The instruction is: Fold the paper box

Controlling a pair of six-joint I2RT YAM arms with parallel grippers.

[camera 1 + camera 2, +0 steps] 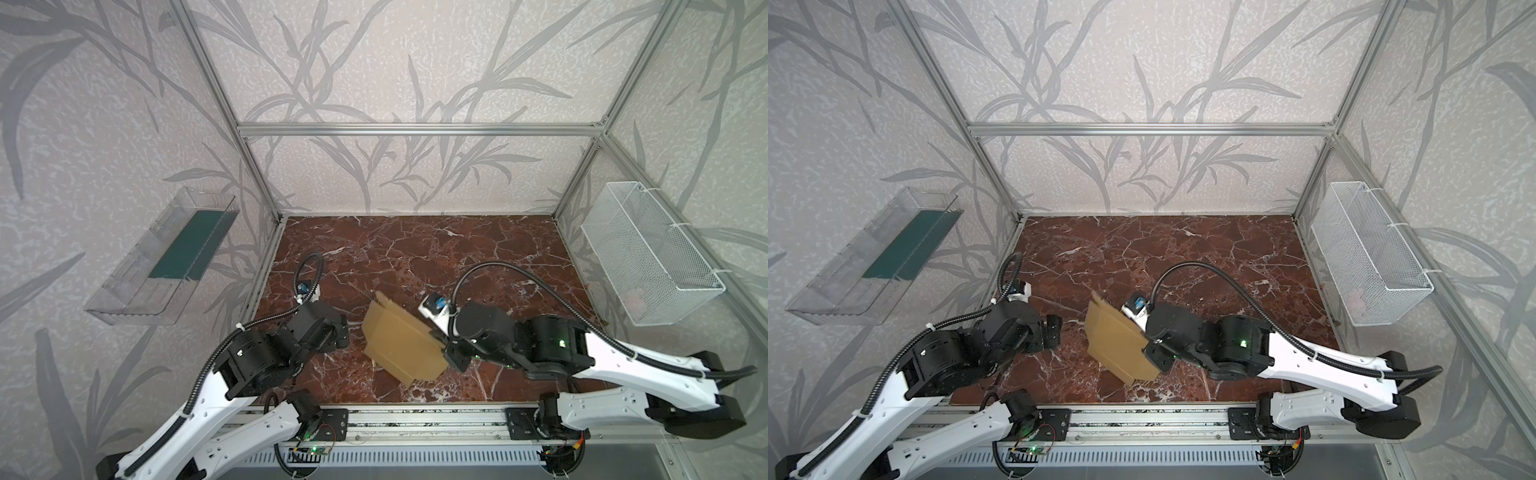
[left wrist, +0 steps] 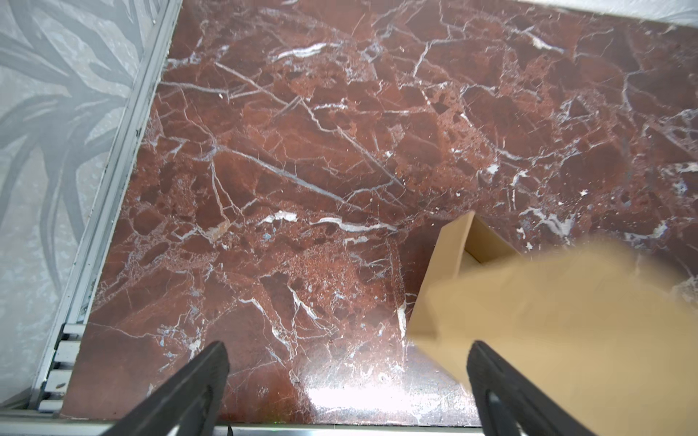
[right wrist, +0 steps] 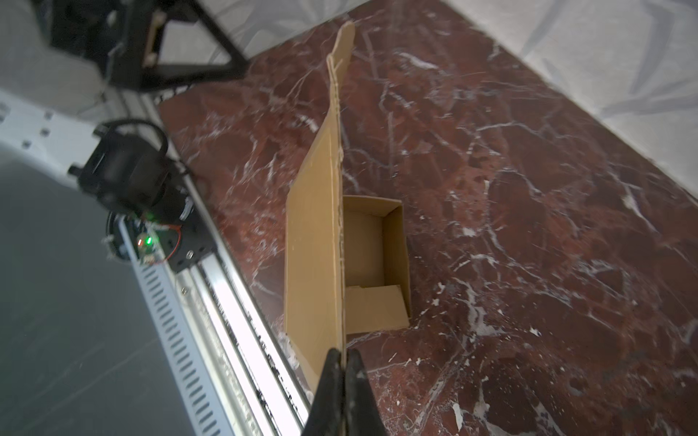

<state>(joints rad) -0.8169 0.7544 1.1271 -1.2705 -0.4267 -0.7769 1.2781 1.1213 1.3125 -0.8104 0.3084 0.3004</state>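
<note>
The box (image 1: pixel 401 345) stands near the front bar. My right gripper needs to move outward and turn over the bare middle marble to release the lid's loose edge.
The paper box (image 1: pixel 401 345) (image 1: pixel 1119 343) is tan cardboard and stands on the marble table near the front middle, with its lid raised at a slant. In the right wrist view the box's open tray (image 3: pixel 372 245) shows beside the upright lid panel (image 3: pixel 313 241). My right gripper (image 3: pixel 343 355) is shut on the lid's free edge, and it sits at the box's right side in both top views (image 1: pixel 438 336) (image 1: pixel 1148 338). My left gripper (image 2: pixel 347 355) (image 1: pixel 341 331) (image 1: pixel 1054 332) hangs open just left of the box with nothing between its fingers. The blurred lid (image 2: pixel 547 332) lies close to one finger.
A clear plastic bin (image 1: pixel 166 257) hangs on the left wall and a white wire basket (image 1: pixel 648 253) on the right wall. An aluminium rail (image 1: pixel 415 419) runs along the front edge of the marble table (image 1: pixel 415 257). Frame posts stand at the back corners.
</note>
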